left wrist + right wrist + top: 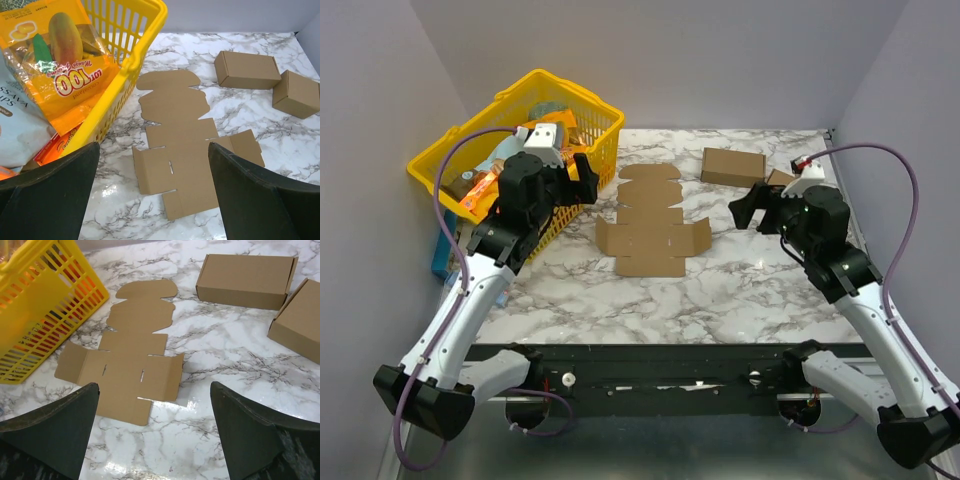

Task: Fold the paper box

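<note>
The flap's edge is raised, so I need to move my right gripper down toward the paper box [650, 222] next, with its open fingers on both sides of the nearer side flap [703, 236], and then close it there.
The paper box [650, 222] lies flat and unfolded in the middle of the marble table, its rounded tabs pointing to the far side. Its side flaps are slightly raised, seen in the left wrist view [182, 150] and the right wrist view [132, 357]. My left gripper [582, 178] hovers open over the basket's near-right edge, left of the sheet, its jaws [152, 195] wide apart and empty. My right gripper [752, 208] hangs open to the right of the sheet, nothing between its jaws [155, 432].
A yellow basket [595, 140] full of snack packets stands at the back left. Two folded brown cardboard boxes sit at the back right, one long [732, 166] and one squarish [781, 178]. Grey walls close in on three sides.
</note>
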You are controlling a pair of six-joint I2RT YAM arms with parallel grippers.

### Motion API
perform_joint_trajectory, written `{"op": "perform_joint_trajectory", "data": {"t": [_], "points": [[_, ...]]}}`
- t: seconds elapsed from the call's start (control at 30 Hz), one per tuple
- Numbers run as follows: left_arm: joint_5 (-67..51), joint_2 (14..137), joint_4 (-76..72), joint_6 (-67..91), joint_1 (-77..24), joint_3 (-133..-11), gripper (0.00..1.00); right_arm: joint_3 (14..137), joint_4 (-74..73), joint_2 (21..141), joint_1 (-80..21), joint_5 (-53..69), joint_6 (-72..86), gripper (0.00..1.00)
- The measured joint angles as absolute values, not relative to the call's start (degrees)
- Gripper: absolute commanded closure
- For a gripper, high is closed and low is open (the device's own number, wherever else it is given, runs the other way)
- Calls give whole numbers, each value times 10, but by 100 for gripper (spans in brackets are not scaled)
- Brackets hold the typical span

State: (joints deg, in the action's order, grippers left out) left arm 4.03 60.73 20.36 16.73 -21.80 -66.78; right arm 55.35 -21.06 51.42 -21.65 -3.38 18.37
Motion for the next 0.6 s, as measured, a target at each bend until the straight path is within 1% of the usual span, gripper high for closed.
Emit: {"op": "perform_joint_trajectory", "data": {"t": [0.2,0.43,0.53,0.6], "points": [[39,618,204,174,-218,-691,1,552,-210,490,-216,-24,183,0],[4,651,192,177,-218,-764,1,552,-210,499,-216,6,184,0],[-37,648,155,168,-218,-734,1,554,-210,535,-216,14,187,0],[-64,646,128,161,-218,-693,1,559,-210,581,-216,18,190,1]]}}
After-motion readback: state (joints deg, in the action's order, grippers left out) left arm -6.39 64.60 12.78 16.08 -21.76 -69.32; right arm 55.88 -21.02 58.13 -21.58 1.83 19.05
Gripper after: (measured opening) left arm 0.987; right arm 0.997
